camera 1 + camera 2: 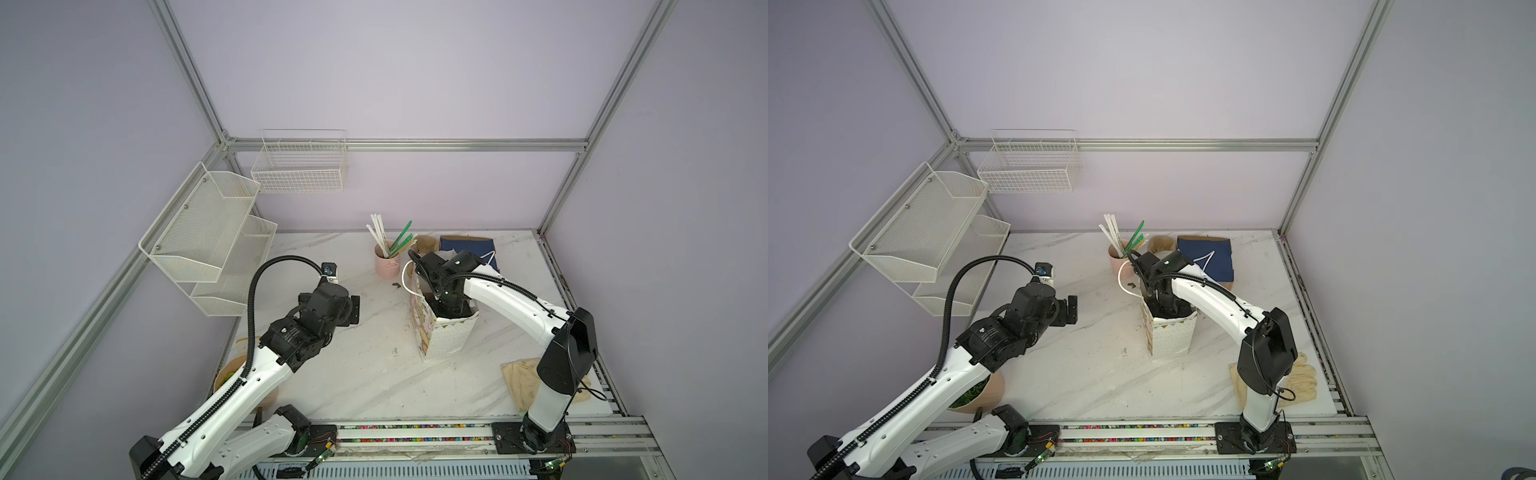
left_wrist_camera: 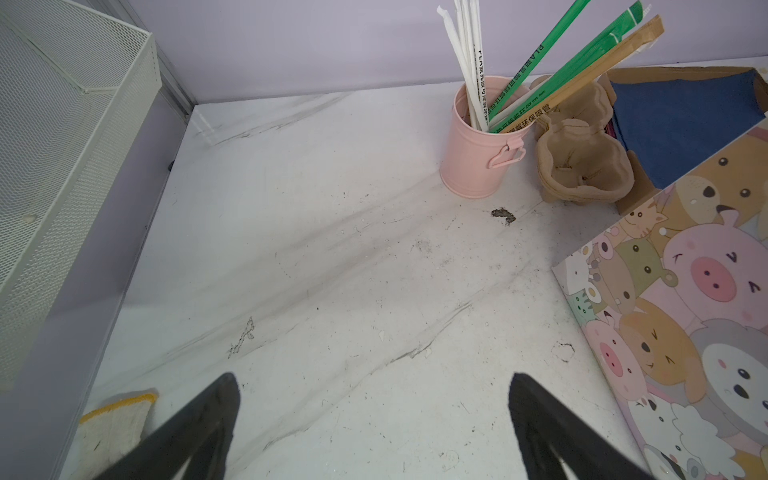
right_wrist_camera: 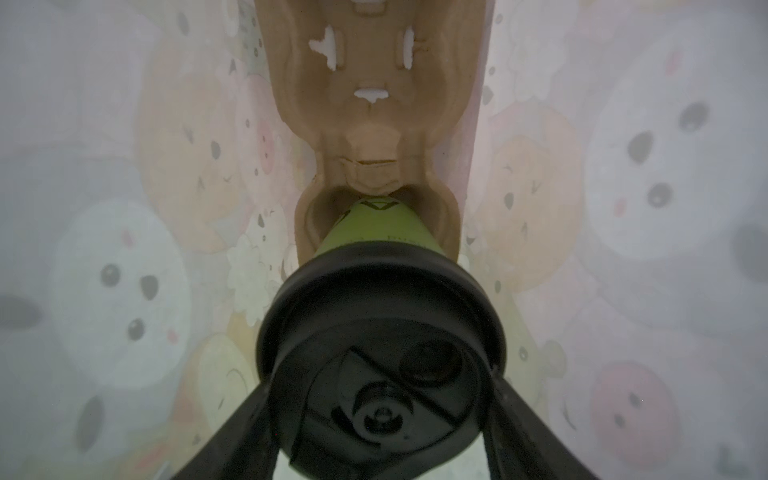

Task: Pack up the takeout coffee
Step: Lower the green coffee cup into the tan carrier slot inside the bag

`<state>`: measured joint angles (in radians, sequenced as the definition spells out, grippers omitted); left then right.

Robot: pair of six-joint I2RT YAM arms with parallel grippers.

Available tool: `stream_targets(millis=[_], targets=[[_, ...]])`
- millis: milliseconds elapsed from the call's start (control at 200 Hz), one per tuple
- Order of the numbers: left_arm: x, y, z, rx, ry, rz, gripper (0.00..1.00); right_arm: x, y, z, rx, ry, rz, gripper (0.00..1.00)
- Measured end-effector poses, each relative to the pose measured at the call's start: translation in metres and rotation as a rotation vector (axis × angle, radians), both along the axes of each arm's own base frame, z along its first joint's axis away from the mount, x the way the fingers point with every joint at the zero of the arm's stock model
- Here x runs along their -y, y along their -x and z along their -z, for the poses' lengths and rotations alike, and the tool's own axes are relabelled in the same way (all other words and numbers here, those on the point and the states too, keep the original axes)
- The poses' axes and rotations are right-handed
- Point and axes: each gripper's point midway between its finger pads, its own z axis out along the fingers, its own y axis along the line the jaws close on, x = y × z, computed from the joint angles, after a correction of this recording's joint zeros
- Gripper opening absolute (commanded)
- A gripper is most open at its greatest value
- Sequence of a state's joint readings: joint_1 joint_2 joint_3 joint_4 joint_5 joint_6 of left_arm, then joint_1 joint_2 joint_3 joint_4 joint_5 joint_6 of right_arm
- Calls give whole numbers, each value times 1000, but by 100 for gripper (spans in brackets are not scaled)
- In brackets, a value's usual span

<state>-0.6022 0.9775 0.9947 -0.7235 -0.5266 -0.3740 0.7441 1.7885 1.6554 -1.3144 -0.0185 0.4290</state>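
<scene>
My right gripper lowers the takeout coffee further down into the tray hollow around the cup's base (image 3: 377, 205), which lies below it, and releases the lid next.
The takeout coffee (image 3: 376, 226), an olive-green paper cup under a black lid (image 3: 380, 332), hangs inside the cartoon-animal gift bag (image 1: 444, 340) (image 1: 1169, 340). Its base rests in a cavity of a tan pulp cup tray (image 3: 365, 62) standing in the bag. My right gripper (image 3: 380, 386) reaches down into the bag (image 1: 446, 307), with its fingers (image 3: 249, 415) pressed on both sides of the lid. In both top views the cup is hidden by the arm and the bag. My left gripper (image 2: 372, 380) (image 1: 353, 309) hovers wide open and empty over bare table, left of the bag (image 2: 685, 311).
A pink mug (image 2: 478, 153) with wrapped straws and a stack of pulp trays (image 2: 582, 166) stand behind the bag, next to a blue folded bag (image 1: 469, 245). Mesh shelves (image 1: 208, 232) hang on the left wall. A bowl (image 1: 980, 392) and cloth (image 1: 519, 382) sit at the front.
</scene>
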Motion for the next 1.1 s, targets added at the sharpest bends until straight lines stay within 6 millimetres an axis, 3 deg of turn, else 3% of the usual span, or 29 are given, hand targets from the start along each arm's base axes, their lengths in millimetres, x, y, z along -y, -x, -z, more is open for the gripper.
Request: stream_targets(millis=[460,1100], targets=[[0,0,0,0,-1,0,100,0,1,19,-11,-8,-9,63],[0,0,1,-4,-3,0,100,2,1,19,14,-43,-7,66]])
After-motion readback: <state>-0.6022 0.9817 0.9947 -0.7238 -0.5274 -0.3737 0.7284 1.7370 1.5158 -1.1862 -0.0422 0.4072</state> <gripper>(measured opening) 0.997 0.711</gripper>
